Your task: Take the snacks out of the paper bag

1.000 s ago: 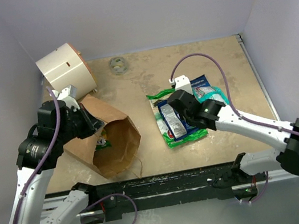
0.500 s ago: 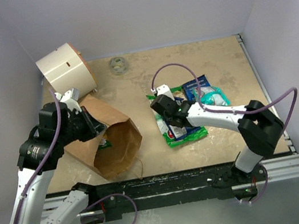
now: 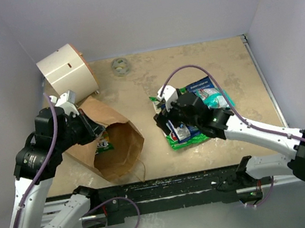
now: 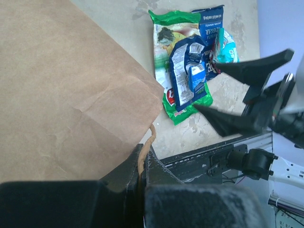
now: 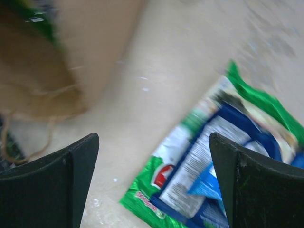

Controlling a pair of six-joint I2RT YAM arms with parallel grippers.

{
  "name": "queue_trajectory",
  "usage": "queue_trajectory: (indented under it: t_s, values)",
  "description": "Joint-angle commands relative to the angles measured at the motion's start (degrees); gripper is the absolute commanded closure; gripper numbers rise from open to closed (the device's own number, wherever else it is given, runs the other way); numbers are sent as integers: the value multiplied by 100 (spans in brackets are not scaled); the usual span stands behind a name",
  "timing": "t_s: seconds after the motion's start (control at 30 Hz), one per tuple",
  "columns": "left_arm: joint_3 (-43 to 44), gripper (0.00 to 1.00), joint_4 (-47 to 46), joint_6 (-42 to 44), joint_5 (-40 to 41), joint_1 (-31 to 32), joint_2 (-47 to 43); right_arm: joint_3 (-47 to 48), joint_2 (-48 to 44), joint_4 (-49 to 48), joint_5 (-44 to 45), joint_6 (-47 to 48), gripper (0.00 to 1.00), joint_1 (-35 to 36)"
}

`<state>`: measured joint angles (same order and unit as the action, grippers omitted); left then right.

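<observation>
My right gripper goes through the bag's opening onto the edge of a green snack packet inside next.
The brown paper bag lies on its side, mouth open toward the near right. A green snack packet shows inside the mouth. My left gripper is shut on the bag's twine handle at the rim. Several snacks, green, blue and teal, lie piled on the table to the right of the bag. My right gripper hangs open over the pile's left edge with nothing between its fingers. In the right wrist view the pile lies under the right finger and the blurred bag is at upper left.
A white cylinder with an orange rim lies behind the bag at the back left. A small grey ring sits near the back wall. Walls close in the left, back and right sides. The black base rail runs along the near edge.
My right gripper has gone from shut to open, leaving a blue packet on the pile, and has swung left toward the bag. The left gripper has kept its hold on the bag.
</observation>
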<state>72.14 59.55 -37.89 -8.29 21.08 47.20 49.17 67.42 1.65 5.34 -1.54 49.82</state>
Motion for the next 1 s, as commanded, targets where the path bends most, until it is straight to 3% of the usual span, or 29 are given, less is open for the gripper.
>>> queue_trajectory:
  t_s: [0.0, 0.13, 0.33, 0.4, 0.7, 0.97]
  values:
    - [307, 100, -192, 67, 251, 3, -123, -323, -235, -1340, -2184, 1672, 0, 729]
    - [465, 100, -161, 83, 332, 8, -100, -234, 292, -1880, -2167, 2573, 0, 1721]
    - [628, 100, -38, 108, 357, 1, -33, 517, 1724, -2666, -1765, 2918, 7, 2299]
    - [664, 100, 13, 96, 348, 7, -14, 719, 2137, -3087, -1478, 2929, 10, 2313]
    - [772, 100, 33, -52, -105, 9, 202, 1558, 3852, -4385, -942, 3101, 37, 2321]
    - [1088, 100, 376, 13, -252, 6, 316, 1991, 4876, -4886, -510, 3567, 43, 2337]
